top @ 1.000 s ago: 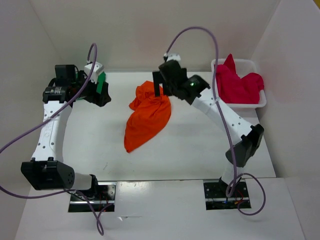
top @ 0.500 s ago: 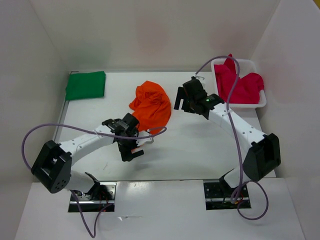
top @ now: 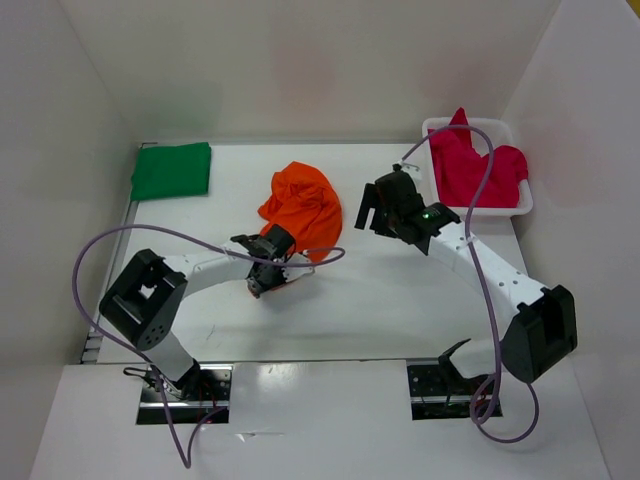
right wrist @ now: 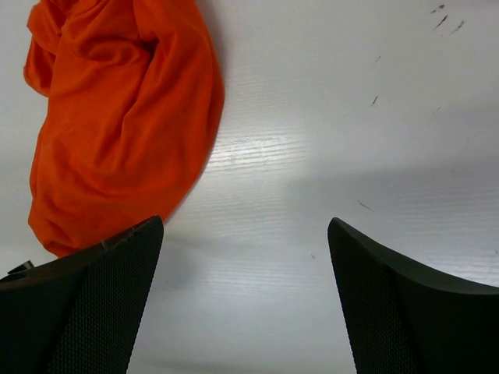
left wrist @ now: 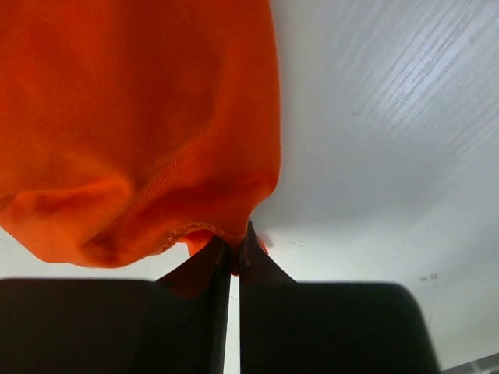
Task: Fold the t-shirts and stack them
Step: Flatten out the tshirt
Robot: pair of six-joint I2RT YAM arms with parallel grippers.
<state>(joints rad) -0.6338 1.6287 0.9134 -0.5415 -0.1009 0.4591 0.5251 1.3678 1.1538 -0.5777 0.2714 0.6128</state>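
The hem in my left gripper goes up and outward over the heap's far end (top: pixel 301 178) next and is released there, since the cloth lies crumpled.
An orange t-shirt (top: pixel 305 205) lies crumpled in a heap at the table's middle. My left gripper (top: pixel 268 282) is at the heap's near edge, shut on the orange t-shirt's hem (left wrist: pixel 226 238); the left gripper (left wrist: pixel 234 251) pinches cloth between its fingertips. To the heap's right hangs my right gripper (top: pixel 372 212), open and apart from the cloth. In the right wrist view the right gripper (right wrist: pixel 245 226) has bare table between its fingers, and the orange t-shirt (right wrist: pixel 117 125) is at upper left. A green t-shirt (top: pixel 172 170) lies folded at the back left. The magenta-red t-shirt (top: pixel 475 165) sits bunched in a basket.
The white basket (top: pixel 524 206) stands at the back right corner. White walls close in the table on the left, back and right. Purple cables loop off both arms over the near half of the table.
My left arm swung from the back-left corner to the orange t-shirt's near edge and shut on its hem. The right arm drew away to the right; the shirt stayed lying as it was.
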